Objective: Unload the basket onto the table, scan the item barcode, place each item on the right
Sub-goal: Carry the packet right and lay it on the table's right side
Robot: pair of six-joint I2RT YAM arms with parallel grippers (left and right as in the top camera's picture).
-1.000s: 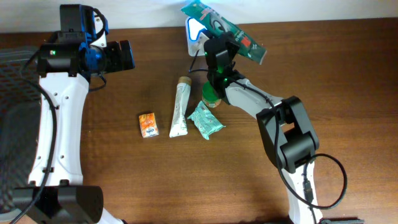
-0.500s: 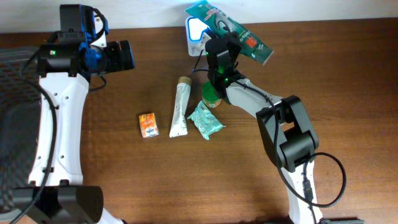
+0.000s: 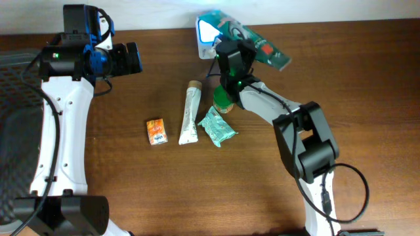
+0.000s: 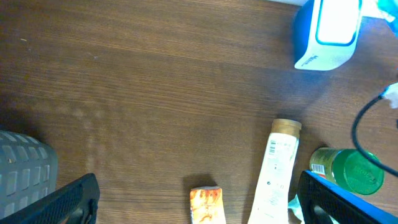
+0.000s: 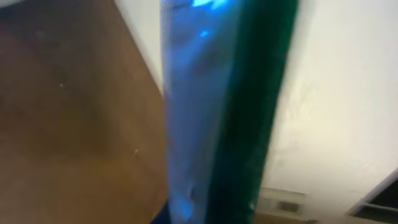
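I will next carry the green packet (image 3: 262,47) to the bare tabletop below my right gripper and to its right in the overhead view, then lower it flat and let it go.
My right gripper (image 3: 235,47) is shut on a flat green packet (image 3: 262,47) and holds it tilted in the air over the blue and white scanner (image 3: 206,31) at the table's far edge. In the right wrist view the green packet (image 5: 255,106) fills the middle, blurred, with blue light across its left face; my fingers are hidden behind it. My left gripper (image 3: 133,58) stands open at the far left with nothing between its fingers (image 4: 68,202). The left wrist view shows the scanner (image 4: 328,32) at the upper right.
On the table lie a small orange packet (image 3: 155,131), a white tube (image 3: 189,113), a teal packet (image 3: 217,126) and a green can (image 3: 223,99). A grey basket (image 3: 12,98) stands at the left edge. The right arm's cable (image 4: 360,124) loops near the can.
The green packet has shifted slightly right and lower over the scanner, and the scanner's light now glows on it. The left arm has not moved.
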